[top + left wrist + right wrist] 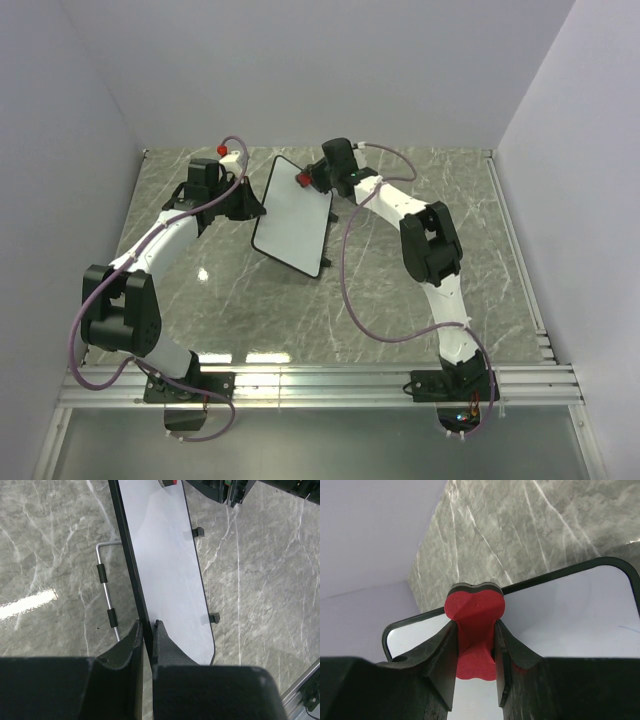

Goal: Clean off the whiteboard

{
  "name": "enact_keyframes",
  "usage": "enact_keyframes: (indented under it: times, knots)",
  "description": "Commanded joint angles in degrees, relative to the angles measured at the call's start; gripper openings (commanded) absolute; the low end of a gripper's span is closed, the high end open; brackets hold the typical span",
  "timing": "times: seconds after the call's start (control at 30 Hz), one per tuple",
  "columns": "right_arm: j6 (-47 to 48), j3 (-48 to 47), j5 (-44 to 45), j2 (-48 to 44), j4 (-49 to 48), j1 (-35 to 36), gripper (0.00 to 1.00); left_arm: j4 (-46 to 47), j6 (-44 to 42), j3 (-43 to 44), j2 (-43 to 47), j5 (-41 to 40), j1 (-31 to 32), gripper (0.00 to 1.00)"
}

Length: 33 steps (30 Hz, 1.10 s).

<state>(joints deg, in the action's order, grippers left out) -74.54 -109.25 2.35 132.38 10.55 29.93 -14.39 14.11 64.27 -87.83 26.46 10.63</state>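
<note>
I will move my right gripper back and down to release the eraser (304, 179), because the bare marble beside the black tabs is below that gripper, toward my base.
The whiteboard (293, 215) is a white board with a thin black rim, held tilted above the marble table. My left gripper (146, 625) is shut on its black edge; the board face (165, 565) runs away from the jaws, with two small black tabs on its right side. My right gripper (475, 635) is shut on a red bone-shaped eraser (474, 612), whose dark-backed head rests against the whiteboard (570, 615) near its upper rim. From above, the eraser (304, 179) sits at the board's top right corner, under the right gripper (318, 178). The board's surface has a short thin blue line on it.
A thin metal wire stand (106, 597) with black sleeves is attached to the back of the board. Grey walls close in the back and both sides. A metal rail (320, 385) runs along the near edge by the arm bases.
</note>
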Motion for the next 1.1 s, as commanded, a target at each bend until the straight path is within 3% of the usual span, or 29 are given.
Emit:
enact_keyframes:
  times: [0.0, 0.23, 0.33, 0.43, 0.47, 0.57, 0.83, 0.9, 0.93, 1.0, 1.03, 1.07]
  knots:
    - [0.02, 5.78, -0.24, -1.92, 2.02, 3.46, 0.0, -7.14, -3.39, -1.69, -1.38, 6.41, 3.78, 0.0]
    - [-2.01, 29.86, 0.37, -20.82, -4.65, 6.63, 0.0, -7.58, -3.56, -1.25, -1.91, 5.1, 3.78, 0.0]
    - [-0.35, 39.62, 1.6, -30.49, -2.21, 6.28, 0.0, -7.93, -3.65, -0.9, -2.43, 3.87, 3.87, 0.03]
    - [3.25, 45.26, 4.84, -38.75, 4.03, 5.84, 0.0, -8.63, -3.74, -0.29, -2.61, 2.55, 3.87, 0.2]
    - [5.18, 47.27, 7.21, -42.08, 5.78, 5.58, 0.0, -9.07, -3.74, 0.24, -2.69, 2.2, 3.87, 0.3]
    - [6.51, 51.75, 8.11, -46.58, 10.8, 3.74, 0.0, -9.6, -3.65, 1.38, -2.87, 1.5, 3.87, 0.42]
    - [11.34, 55.73, 7.06, -47.83, 14.06, -1.9, 0.0, -12.94, -2.42, 5.6, -2.43, -0.88, 3.87, 0.51]
    - [13.98, 53.01, 6.53, -44.58, 15.46, -2.16, 0.29, -13.2, -1.72, 6.74, -1.65, -1.15, 3.96, 0.52]
    - [14.42, 51.44, 7.14, -43.01, 16.08, -2.25, 0.56, -13.47, -0.93, 7.09, -1.29, -1.15, 3.87, 0.52]
    - [14.86, 50.46, 7.58, -42.03, 16.96, -2.33, 0.73, -13.82, -0.31, 7.89, -0.42, -1.23, 3.87, 0.52]
    - [15.3, 49.93, 8.02, -41.68, 17.49, -2.42, 0.99, -14.08, 0.13, 8.06, -0.06, -1.23, 3.96, 0.52]
    - [15.65, 49.23, 8.2, -41.67, 17.84, -2.42, 1.0, -14.43, 0.22, 8.41, 0.38, -1.41, 3.87, 0.52]
